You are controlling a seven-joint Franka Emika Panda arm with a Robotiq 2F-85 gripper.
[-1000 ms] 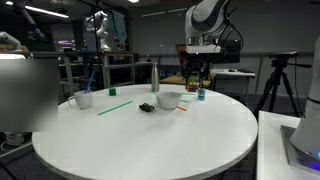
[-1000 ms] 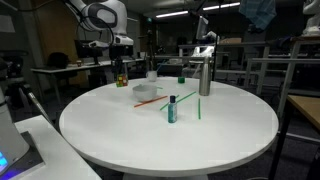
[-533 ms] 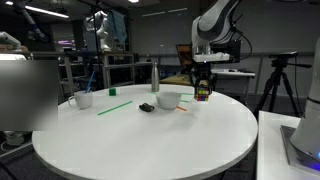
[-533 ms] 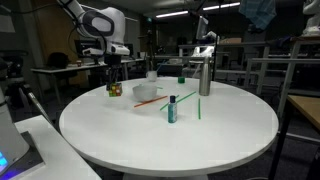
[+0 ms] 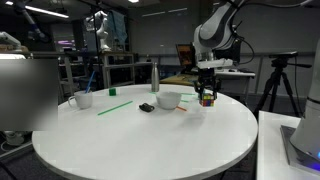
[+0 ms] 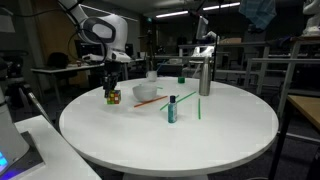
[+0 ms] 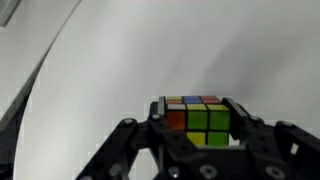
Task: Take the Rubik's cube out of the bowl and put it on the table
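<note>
The Rubik's cube [image 5: 207, 97] is still hanging above the table. My gripper needs to go down and slightly outward next, to the clear tabletop near the white bowl, to let go of it.
My gripper [image 7: 198, 118] is shut on the Rubik's cube [image 7: 200, 120], whose green, orange and yellow squares show between the fingers in the wrist view. In both exterior views the cube [image 5: 207, 97] [image 6: 113, 96] hangs just above the round white table [image 5: 150, 135] [image 6: 170, 135], near its edge and beside the white bowl [image 5: 169, 100] [image 6: 146, 93]. The bowl stands apart from the gripper [image 5: 207, 92] [image 6: 113, 91]. The cube does not touch the tabletop.
On the table are a white mug [image 5: 83, 99], a metal bottle [image 5: 154, 77] [image 6: 205, 76], a small teal bottle [image 6: 172, 108], a flat black object [image 5: 147, 107], and green sticks [image 5: 114, 106] [image 6: 197, 107]. A white desk edge [image 5: 290, 145] stands close by.
The gripper has carried the cube sideways away from the bowl and lowered it close to the tabletop near the table's edge.
</note>
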